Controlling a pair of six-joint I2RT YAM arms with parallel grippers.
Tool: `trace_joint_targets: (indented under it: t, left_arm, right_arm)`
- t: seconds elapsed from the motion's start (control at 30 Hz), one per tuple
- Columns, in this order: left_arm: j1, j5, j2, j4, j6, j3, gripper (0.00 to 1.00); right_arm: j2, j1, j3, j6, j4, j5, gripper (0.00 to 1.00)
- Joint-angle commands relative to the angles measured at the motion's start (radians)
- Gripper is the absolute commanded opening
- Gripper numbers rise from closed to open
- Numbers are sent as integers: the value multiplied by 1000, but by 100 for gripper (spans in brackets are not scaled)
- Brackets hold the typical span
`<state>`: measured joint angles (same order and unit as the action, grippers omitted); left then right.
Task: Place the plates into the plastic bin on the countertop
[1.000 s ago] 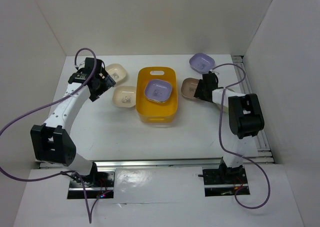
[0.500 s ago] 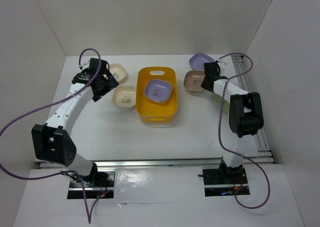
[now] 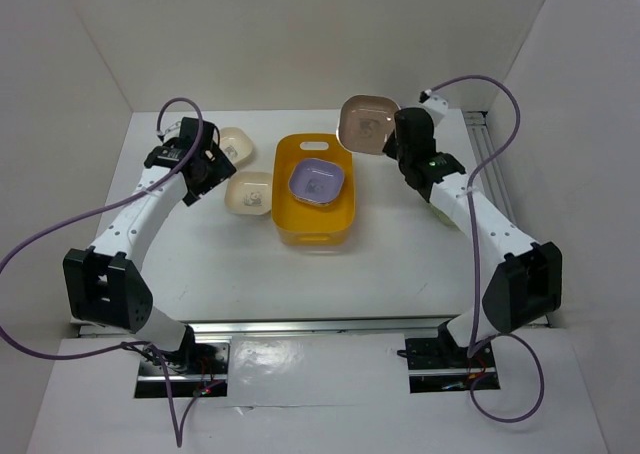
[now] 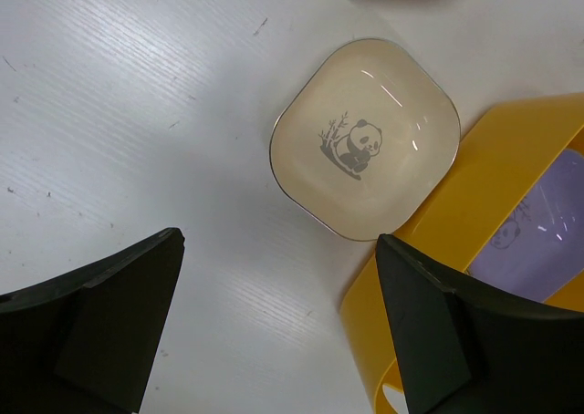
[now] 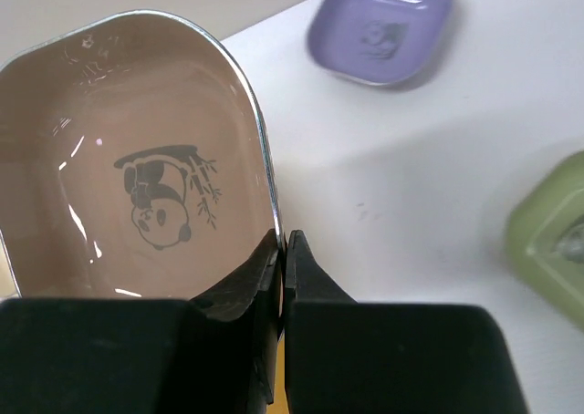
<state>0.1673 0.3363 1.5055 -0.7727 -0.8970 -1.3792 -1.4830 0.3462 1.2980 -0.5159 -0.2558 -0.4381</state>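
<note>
My right gripper will move across toward the bin next and go down into it over the lavender plate, because the brown-mauve plate still hangs by the bin's far corner.
The orange-yellow plastic bin stands mid-countertop with a lavender plate inside. My right gripper is shut on the rim of the brown-mauve plate, held tilted in the air by the bin's far right corner; the right wrist view shows the pinch on this plate. My left gripper is open and empty above the countertop, just short of a cream plate lying left of the bin. A second cream plate lies behind it.
Another lavender plate lies on the white countertop at the back right, hidden in the top view. A pale green object sits at the right. White walls bound the countertop on the left, back and right.
My right gripper has lifted the brown-mauve plate off the countertop and carried it up and left toward the bin. The left gripper has barely moved.
</note>
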Motion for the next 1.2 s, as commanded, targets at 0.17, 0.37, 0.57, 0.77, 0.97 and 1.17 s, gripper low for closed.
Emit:
trace_joint_targets:
  t: [0.17, 0.37, 0.57, 0.77, 0.97, 1.17]
  left_arm:
    - [6, -2, -70, -7, -6, -5, 100]
    - [-6, -12, -132, -7, 13, 14, 100]
    - [-28, -26, -168, -16, 36, 34, 100]
    - [-28, -26, -177, -16, 46, 43, 100]
    - [-37, -26, -156, -16, 35, 54, 100]
    - [-55, -26, -136, 4, 26, 75, 100]
  right_arm:
    - [-60, 215, 53, -263, 7, -198, 0]
    - [-193, 321, 122, -347, 15, -252, 0]
    - [-287, 332, 182, -391, -48, -329, 0]
    - [-359, 332, 201, -449, -92, -311, 0]
    - [-413, 332, 245, -461, -123, -300, 8]
    - [-442, 332, 259, -440, -88, -263, 48]
